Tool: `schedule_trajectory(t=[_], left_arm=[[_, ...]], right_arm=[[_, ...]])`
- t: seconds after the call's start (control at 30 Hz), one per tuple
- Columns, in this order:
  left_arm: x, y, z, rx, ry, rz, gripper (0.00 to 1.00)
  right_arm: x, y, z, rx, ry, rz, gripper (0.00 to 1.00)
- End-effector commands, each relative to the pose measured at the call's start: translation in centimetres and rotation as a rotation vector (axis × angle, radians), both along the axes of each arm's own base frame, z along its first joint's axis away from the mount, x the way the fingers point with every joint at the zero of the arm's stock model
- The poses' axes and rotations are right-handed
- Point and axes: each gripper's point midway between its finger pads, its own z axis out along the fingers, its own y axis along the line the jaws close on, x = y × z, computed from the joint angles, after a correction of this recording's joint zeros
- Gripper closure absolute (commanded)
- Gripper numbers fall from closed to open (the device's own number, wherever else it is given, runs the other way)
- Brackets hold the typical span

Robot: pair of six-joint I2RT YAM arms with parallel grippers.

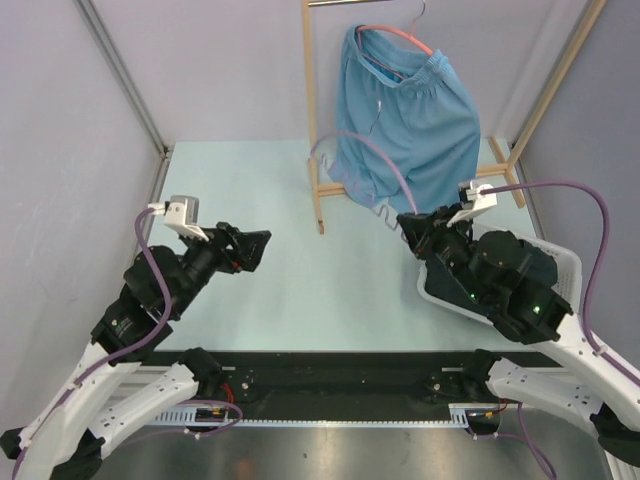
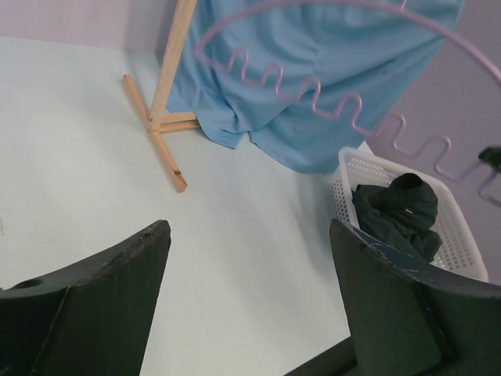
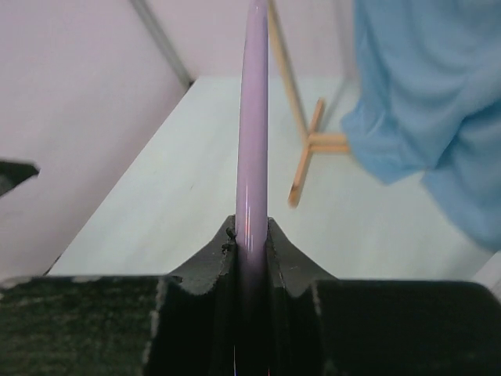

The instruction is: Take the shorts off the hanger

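Note:
My right gripper raises the bare lilac hanger outward next, hooks it and releases, since the rack's free bar by the wooden post [image 1: 325,3] lies above and outward.
The light blue shorts [image 1: 405,120] hang by the waist on a coral hanger [image 1: 400,38] on the wooden rack [image 1: 313,120]; they also show in the left wrist view [image 2: 313,94] and the right wrist view [image 3: 423,94]. The black shorts [image 2: 399,207] lie bunched in a white basket [image 2: 462,243]. My right gripper [image 1: 415,228] is shut on a bare lilac hanger [image 3: 252,117] with a wavy bar [image 2: 344,106], held in front of the blue shorts. Its jaws [image 3: 252,235] clamp the rod. My left gripper [image 1: 255,248] is open and empty over the table's left part [image 2: 250,235].
The white basket [image 1: 560,258] stands at the right, mostly under my right arm. The rack's wooden feet [image 2: 168,164] lie on the table at the back. Lilac walls close the left, back and right sides.

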Motion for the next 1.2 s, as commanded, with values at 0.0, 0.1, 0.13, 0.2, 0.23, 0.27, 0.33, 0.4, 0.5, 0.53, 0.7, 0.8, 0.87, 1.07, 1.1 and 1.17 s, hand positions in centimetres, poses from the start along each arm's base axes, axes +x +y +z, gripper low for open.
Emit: schedule_trajectory(t=[0.0,0.1,0.13,0.2,0.23,0.27,0.33,0.4,0.5,0.53,0.7,0.8,0.87,1.07,1.1,1.17], left_arm=[[-0.7,-1.5,0.3,-0.039,0.008,-0.080,0.12],[-1.0,-1.9,-0.3,-0.019,0.028,-0.116,0.09],[-1.1,-2.1,-0.5,-0.013,0.032,-0.125,0.08],[-1.2,-2.1,-0.9,0.007,0.038,-0.130,0.04],[-1.2,-2.0,-1.1,0.016,0.042,-0.130,0.02],[-1.2,-2.1,-1.2,0.020,0.041,-0.135,0.01],[-1.3,-1.9,-1.1,0.035,0.033,-0.137,0.00],[-1.4,-1.7,-1.1,0.047,0.026,-0.137,0.00],[-1.5,-1.1,-0.7,0.047,0.002,-0.118,0.00],[-1.4,-0.8,-0.8,0.049,0.000,-0.099,0.00],[-1.6,-0.2,-0.3,0.053,-0.028,-0.086,0.00],[-1.6,0.1,-0.1,0.061,-0.038,-0.079,0.00],[-1.6,0.1,0.1,0.068,-0.044,-0.080,0.00],[-1.5,0.1,0.4,0.085,-0.061,-0.082,0.00],[-1.5,0.2,0.4,0.086,-0.063,-0.082,0.00],[-1.6,0.2,0.6,0.084,-0.068,-0.081,0.00]], right_arm=[[3.3,-2.3,8.3,0.095,-0.291,-0.224,1.00],[4.4,-2.5,10.5,0.082,-0.370,-0.280,1.00],[4.5,-2.6,11.7,0.106,-0.406,-0.291,1.00],[5.3,-1.9,12.1,0.062,-0.446,-0.304,1.00],[5.6,-1.7,12.9,0.076,-0.475,-0.312,1.00],[5.9,-1.5,13.2,0.074,-0.489,-0.319,1.00],[6.6,-0.9,13.7,0.059,-0.525,-0.336,1.00],[7.3,-0.5,13.9,0.052,-0.546,-0.350,1.00],[7.8,-0.8,15.5,0.074,-0.603,-0.387,1.00],[8.4,-0.4,15.4,0.076,-0.607,-0.392,1.00],[10.4,0.6,15.8,0.079,-0.629,-0.375,1.00],[11.4,1.5,15.6,0.083,-0.639,-0.370,1.00],[12.1,2.4,15.3,0.081,-0.639,-0.354,1.00],[13.7,3.7,14.5,0.088,-0.631,-0.345,1.00],[13.9,4.1,14.3,0.087,-0.627,-0.339,1.00],[14.3,4.4,14.1,0.081,-0.625,-0.337,1.00]])
